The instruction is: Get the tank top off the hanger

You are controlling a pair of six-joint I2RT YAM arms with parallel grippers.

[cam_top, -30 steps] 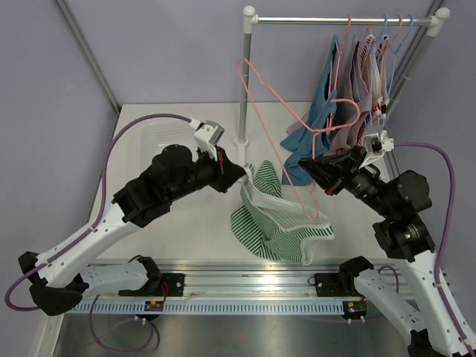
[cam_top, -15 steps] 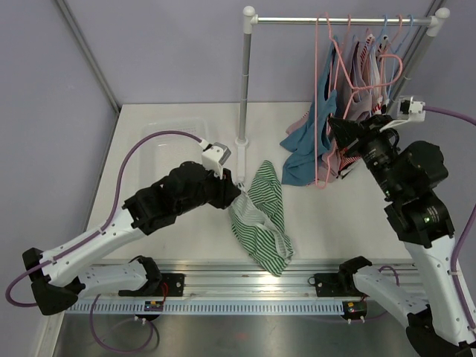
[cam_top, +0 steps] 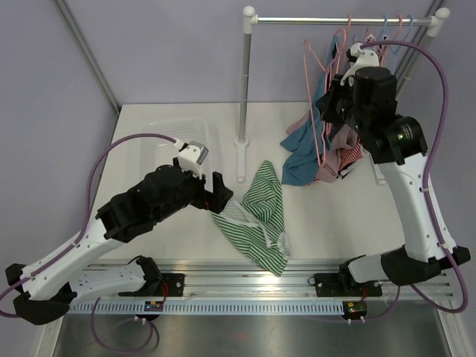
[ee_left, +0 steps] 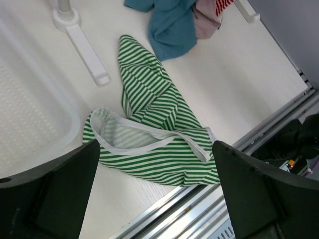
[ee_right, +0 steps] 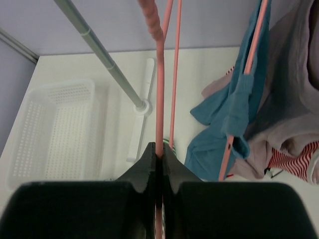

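Note:
My right gripper should carry the bare pink hanger outward onto the bar (cam_top: 311, 21), toward the grey upright pole, and then open, because the tank top lies free.
The green-and-white striped tank top (cam_top: 262, 216) lies crumpled on the table near its front edge, free of the hanger. My left gripper (cam_top: 216, 195) hovers just left of it and is open. In the left wrist view the tank top (ee_left: 149, 124) lies below the wide-apart fingers of the left gripper (ee_left: 155, 145), and nothing is held. My right gripper (cam_top: 336, 103) is raised close to the rack rail, shut on the bare pink hanger (cam_top: 312, 111). The right wrist view shows the hanger's wire (ee_right: 159, 94) pinched at the tips of the right gripper (ee_right: 160, 152).
A garment rack (cam_top: 335, 20) with a grey upright pole (cam_top: 243, 89) stands at the back. Several tops on hangers (cam_top: 301, 156) hang at its right, their hems reaching the table. A white basket (cam_top: 167, 137) sits at the back left. A metal rail (cam_top: 245, 279) borders the front edge.
My left gripper opened and let go of the tank top, which settled on the table. My right arm carried the empty hanger up and back toward the rack rail.

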